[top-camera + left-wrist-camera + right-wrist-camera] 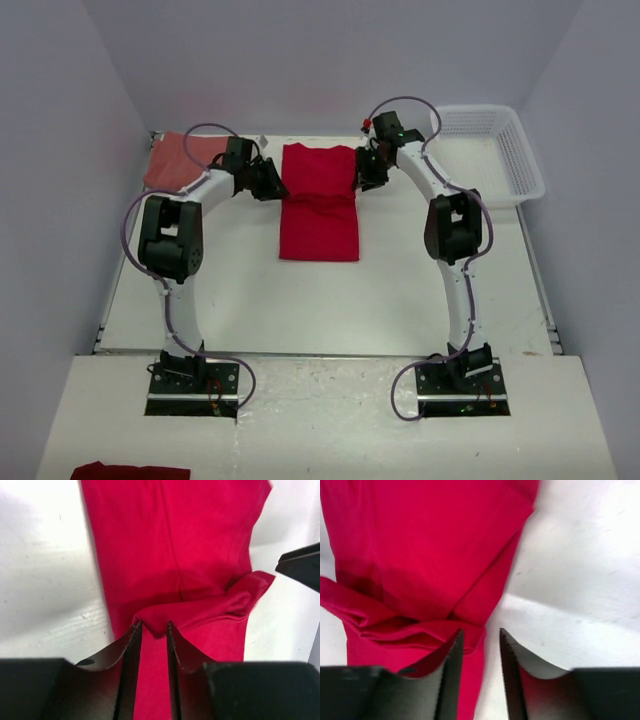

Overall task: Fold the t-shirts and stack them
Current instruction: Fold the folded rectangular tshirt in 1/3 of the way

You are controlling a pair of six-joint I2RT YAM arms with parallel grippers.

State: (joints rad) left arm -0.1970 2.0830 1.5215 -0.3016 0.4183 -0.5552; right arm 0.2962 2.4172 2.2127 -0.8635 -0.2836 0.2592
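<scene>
My right gripper will next lift off the end of the t-shirt's fold and move back over the t-shirt, toward my left gripper.
The bright red t-shirt (318,225) lies as a long folded strip in the middle of the table, with a bunched cross fold (318,200) partway up. My left gripper (272,185) is at the left end of that fold and my right gripper (366,172) at the right end. In the left wrist view the gripper (152,625) stands slightly open, with the fold's edge (200,612) loose at the tips. The right wrist view shows the gripper (480,632) open beside the shirt's edge (420,545). The paler salmon t-shirt (178,160) lies flat at the back left.
A white lattice basket (525,165) stands at the back right corner. Another red cloth (130,470) lies on the near ledge at the bottom left. Walls close in the table at the back and on both sides.
</scene>
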